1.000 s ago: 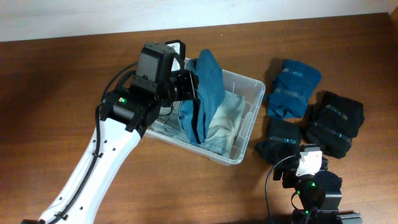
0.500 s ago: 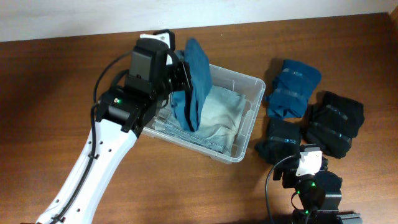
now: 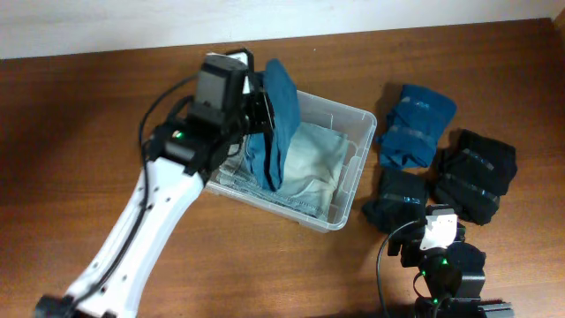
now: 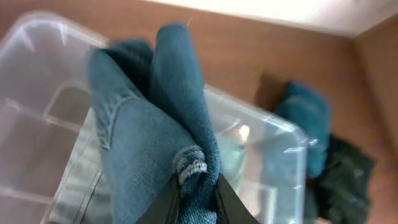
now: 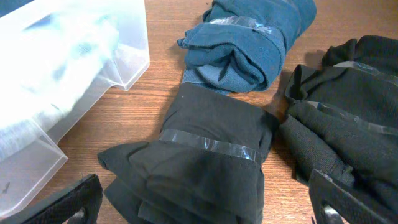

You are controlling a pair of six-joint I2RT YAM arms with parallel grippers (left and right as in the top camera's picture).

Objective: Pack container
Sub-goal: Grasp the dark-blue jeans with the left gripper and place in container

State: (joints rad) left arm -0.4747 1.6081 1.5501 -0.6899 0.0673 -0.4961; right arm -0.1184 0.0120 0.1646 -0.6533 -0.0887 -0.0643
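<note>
My left gripper lowers to the left in the overhead view and releases the denim (image 4: 149, 124) next, since the container's emptier end (image 4: 57, 142) lies below it there.
The clear plastic container (image 3: 351, 175) sits mid-table with pale folded jeans (image 3: 313, 159) inside. My left gripper (image 3: 254, 113) is shut on a blue denim garment (image 3: 279, 119) and holds it upright over the container's left half; in the left wrist view the jaws (image 4: 198, 198) pinch the denim (image 4: 149, 124) above the container (image 4: 273, 140). My right gripper (image 3: 439, 252) is open and empty at the front right, its jaws (image 5: 205, 208) straddling a dark folded bundle (image 5: 205, 155).
A blue taped bundle (image 3: 413, 124) and black taped bundles (image 3: 477, 172) lie to the right of the container, with a dark bundle (image 3: 397, 199) in front. In the right wrist view the container's corner (image 5: 93, 68) is at the left.
My left gripper has carried the denim garment toward the container's left end. The right arm has not moved.
</note>
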